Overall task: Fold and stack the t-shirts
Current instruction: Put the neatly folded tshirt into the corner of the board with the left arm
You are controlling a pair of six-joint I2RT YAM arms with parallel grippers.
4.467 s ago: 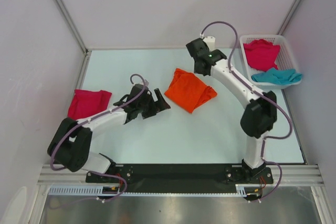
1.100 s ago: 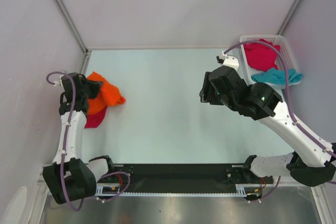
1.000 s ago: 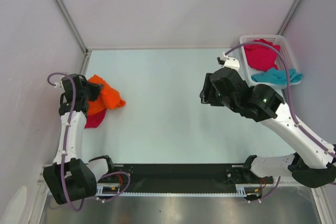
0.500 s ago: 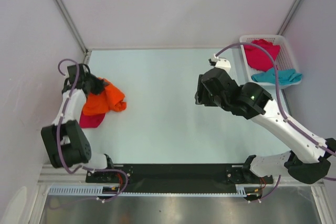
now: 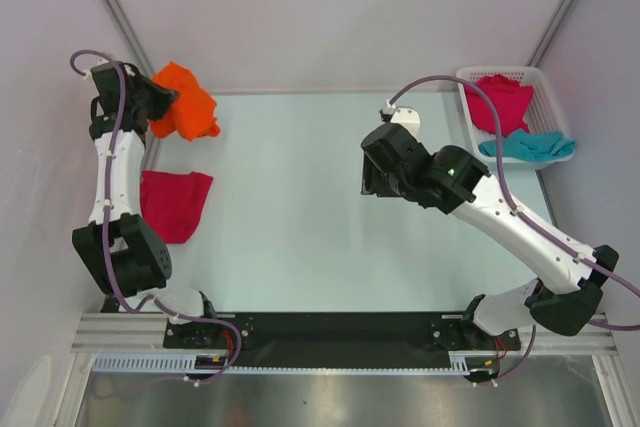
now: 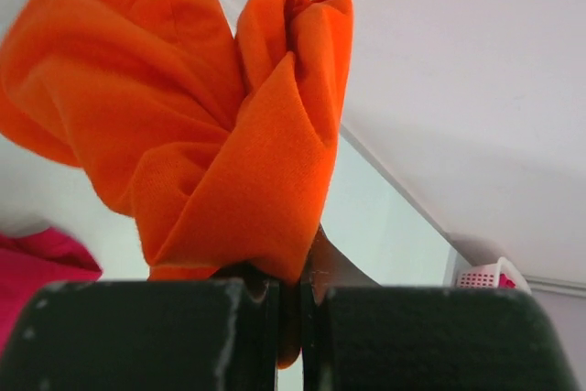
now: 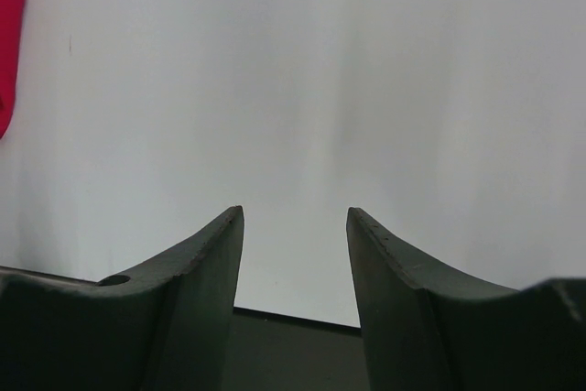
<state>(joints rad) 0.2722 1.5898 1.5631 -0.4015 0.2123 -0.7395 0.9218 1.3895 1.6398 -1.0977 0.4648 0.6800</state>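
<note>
The folded magenta t-shirt point(image 5: 175, 206) point(image 6: 37, 279) lies flat, so my left gripper will move back and down to release the bunched orange t-shirt onto it next.
My left gripper point(image 5: 158, 107) is raised near the back left corner, shut on a bunched orange t-shirt point(image 5: 186, 109). In the left wrist view the orange t-shirt point(image 6: 211, 144) hangs from the closed left gripper point(image 6: 291, 295). A folded magenta t-shirt point(image 5: 172, 203) lies flat on the table at the left, below the lifted shirt, and its edge point(image 6: 37, 263) shows in the left wrist view. My right gripper point(image 5: 370, 179) hovers open over the table's middle, and the right gripper point(image 7: 295, 217) has nothing between its fingers. Another magenta t-shirt point(image 5: 497, 102) and a teal t-shirt point(image 5: 527, 145) lie in the basket.
The white lattice basket point(image 5: 470, 77) stands at the back right corner against the wall. Walls enclose the table on the left, back and right. The black rail with both arm bases point(image 5: 340, 329) runs along the near edge.
My left arm has lifted the orange t-shirt from the middle of the table and carried it up toward the back left corner. The right arm has moved up and toward the near edge.
</note>
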